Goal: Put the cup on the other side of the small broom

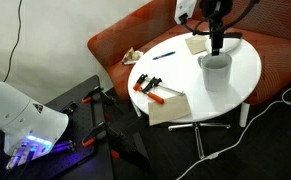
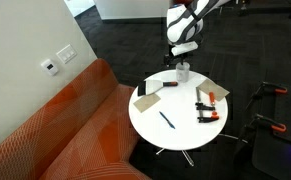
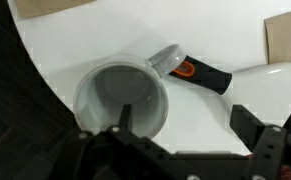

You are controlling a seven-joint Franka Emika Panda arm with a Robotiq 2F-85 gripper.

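My gripper lowers onto the cup's rim by the broom next. One open finger already hangs over the cup's opening and the other outside the cup's side.
The large white cup stands upright on the round white table, near the table's edge. It shows in both exterior views. The small broom, with a black handle and an orange mark, lies just beyond the cup and almost touches it. My gripper is open right above the cup. One finger is over the cup's mouth and the other is outside its wall, over bare table. It hangs over the cup in both exterior views.
An orange and black clamp, a pen and two brown sheets lie on the table. An orange sofa curves behind it. Cables run across the dark floor.
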